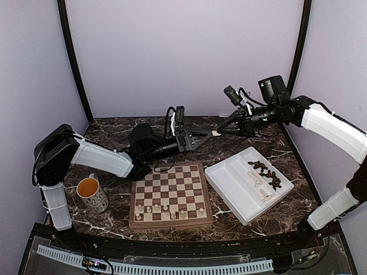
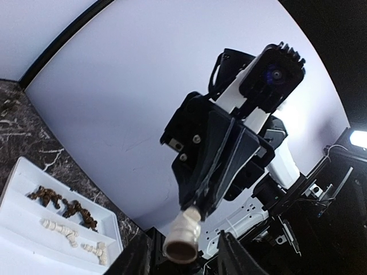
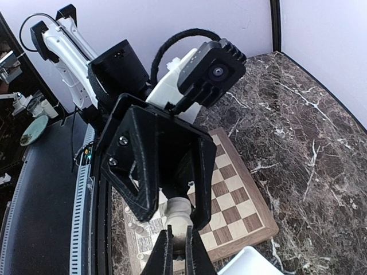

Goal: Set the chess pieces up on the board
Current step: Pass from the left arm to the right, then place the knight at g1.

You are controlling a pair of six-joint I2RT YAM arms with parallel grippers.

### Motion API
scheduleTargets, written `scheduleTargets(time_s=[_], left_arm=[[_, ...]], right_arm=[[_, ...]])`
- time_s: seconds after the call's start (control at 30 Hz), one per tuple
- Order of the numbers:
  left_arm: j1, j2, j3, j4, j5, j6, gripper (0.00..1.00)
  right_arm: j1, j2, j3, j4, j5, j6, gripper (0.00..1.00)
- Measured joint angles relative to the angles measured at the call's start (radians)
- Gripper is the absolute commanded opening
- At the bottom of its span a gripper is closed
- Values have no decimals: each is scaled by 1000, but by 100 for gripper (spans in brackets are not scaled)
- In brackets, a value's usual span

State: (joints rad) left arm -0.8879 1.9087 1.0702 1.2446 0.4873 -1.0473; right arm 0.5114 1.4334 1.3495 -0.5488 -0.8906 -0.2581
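Observation:
My right gripper swings back and down next, fingers turning downward, onto the empty square beside the tray-side corner piece, because that near-row square lacks a piece.
Above the table behind the board (image 1: 170, 195), the two arms meet tip to tip. My right gripper (image 1: 221, 131) is shut on a cream chess piece (image 1: 215, 133). In the right wrist view its thin fingertips (image 3: 164, 252) pinch the piece (image 3: 182, 215) at its lower body. My left gripper (image 1: 207, 136) stands open around the same piece. Its fingers (image 2: 131, 259) sit on either side of the piece's round base (image 2: 182, 240) with gaps showing. Several cream pieces (image 1: 155, 211) stand on the board's near rows.
A white compartmented tray (image 1: 229, 186) lies right of the board, with dark pieces (image 1: 265, 171) and cream pieces (image 1: 261, 188) in it. A mug of orange drink (image 1: 92, 193) stands left of the board. Purple walls close in the marble table.

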Motion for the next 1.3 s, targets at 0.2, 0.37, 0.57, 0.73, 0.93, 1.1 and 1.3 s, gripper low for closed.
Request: scheduleTargets(time_s=[0.2,0.37,0.57,0.73,0.93,1.1,1.3], left_arm=[[16,-186,-86,-274,-97,175,56],[56,-435,-90,-587,-247,369,56],[129,-658,-133,-795,-435,484,57],[161,-740,-216,-893,-531,494,58],[163,-761,-250,-961,-559,485,58],[164,-784,-261,-978,-565,481,58],[166,-803,-262,-987,-576,481,58]], right_arm=[[21,-1,23,-70,113,-70,4],[156,7,26,-147,282,-142,4],[333,108,63,-243,455,-220,3],[462,209,87,-301,583,-265,3],[587,308,126,-354,689,-300,3],[645,372,142,-383,760,-315,3],[672,414,146,-404,802,-323,3]])
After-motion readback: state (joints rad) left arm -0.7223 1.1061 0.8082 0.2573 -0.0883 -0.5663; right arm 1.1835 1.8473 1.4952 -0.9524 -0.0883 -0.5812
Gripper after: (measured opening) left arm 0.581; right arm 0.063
